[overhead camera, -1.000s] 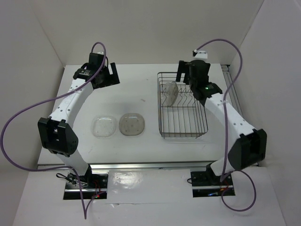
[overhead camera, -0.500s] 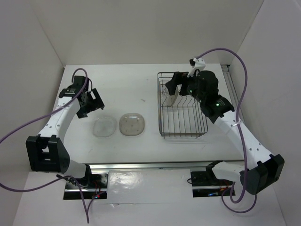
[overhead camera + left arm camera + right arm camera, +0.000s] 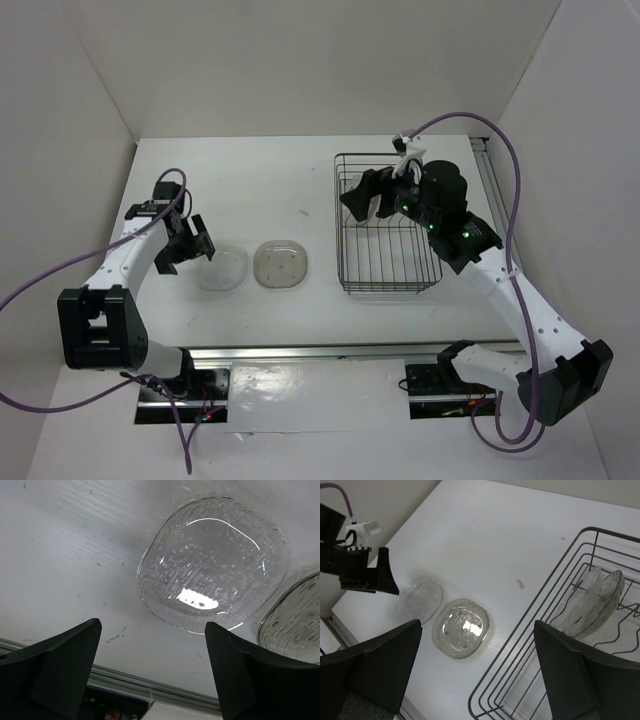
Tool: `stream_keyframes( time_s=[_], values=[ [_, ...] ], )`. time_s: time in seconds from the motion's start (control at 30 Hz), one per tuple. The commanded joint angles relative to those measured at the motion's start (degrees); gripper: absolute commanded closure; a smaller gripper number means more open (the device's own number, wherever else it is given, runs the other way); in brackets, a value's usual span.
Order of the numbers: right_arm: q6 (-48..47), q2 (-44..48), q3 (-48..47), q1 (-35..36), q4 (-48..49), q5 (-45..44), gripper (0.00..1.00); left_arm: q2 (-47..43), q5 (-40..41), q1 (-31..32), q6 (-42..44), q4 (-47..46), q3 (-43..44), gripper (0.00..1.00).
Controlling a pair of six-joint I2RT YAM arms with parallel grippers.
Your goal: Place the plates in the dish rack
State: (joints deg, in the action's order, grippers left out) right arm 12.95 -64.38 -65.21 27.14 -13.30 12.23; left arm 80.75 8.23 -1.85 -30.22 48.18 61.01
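My left gripper comes down next onto the clear plate's rim, at the part of the rim farthest from the tan plate.
A clear plate and a greyish-tan plate lie flat side by side on the white table. My left gripper is open and empty, just left of the clear plate, with the tan plate beyond it. The dish rack stands at the right. Two plates stand on edge among its tines at the far end. My right gripper is open and empty, above the rack's left side. Its wrist view looks down on the tan plate and the clear plate.
The table's near edge with a metal rail lies close below the left gripper. White enclosure walls surround the table on three sides. A small scrap or mark sits on the table between the plates and the rack.
My left arm swung from the far left corner toward the near side, ending beside the clear plate. My right gripper moved left and toward the near side above the rack, over the standing plates.
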Motion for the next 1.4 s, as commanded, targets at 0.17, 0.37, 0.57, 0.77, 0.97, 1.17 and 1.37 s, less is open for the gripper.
stream_keyframes(
  time_s=[0.17, 0.37, 0.57, 0.77, 0.97, 1.17, 1.37],
  values=[
    [-0.82, 3.3, 0.35, 0.29, 2.84, 3.94, 0.0, 6.96, -1.9, -1.41, 1.57, -5.99, -1.07, 0.04],
    [-0.82, 4.44, 0.35, 0.29, 2.84, 4.47, 0.0, 12.85, -1.29, -1.93, 0.33, -8.8, -2.82, 0.11],
    [-0.82, 5.49, 0.35, 0.29, 3.37, 4.47, 0.0, 17.85, 0.03, -4.12, 0.86, -9.34, -2.31, 0.15],
    [-0.82, 5.49, 0.35, 0.29, 3.98, 4.47, 0.0, 18.65, 0.03, -4.13, 0.86, -9.86, -1.78, 0.56],
    [-0.82, 6.02, 0.35, 0.29, 3.98, 4.47, 0.0, 19.18, 3.45, -4.66, 0.33, -9.34, -1.16, 0.84],
    [-0.82, 6.02, 0.87, 0.29, 4.51, 5.0, 0.0, 19.18, 7.15, -4.66, -1.33, -7.93, 2.79, 1.0],
    [-0.29, 6.02, 0.87, 0.29, 4.51, 4.48, 0.0, 17.78, 7.15, -4.66, -0.55, -9.68, 4.73, 1.0]
  ],
)
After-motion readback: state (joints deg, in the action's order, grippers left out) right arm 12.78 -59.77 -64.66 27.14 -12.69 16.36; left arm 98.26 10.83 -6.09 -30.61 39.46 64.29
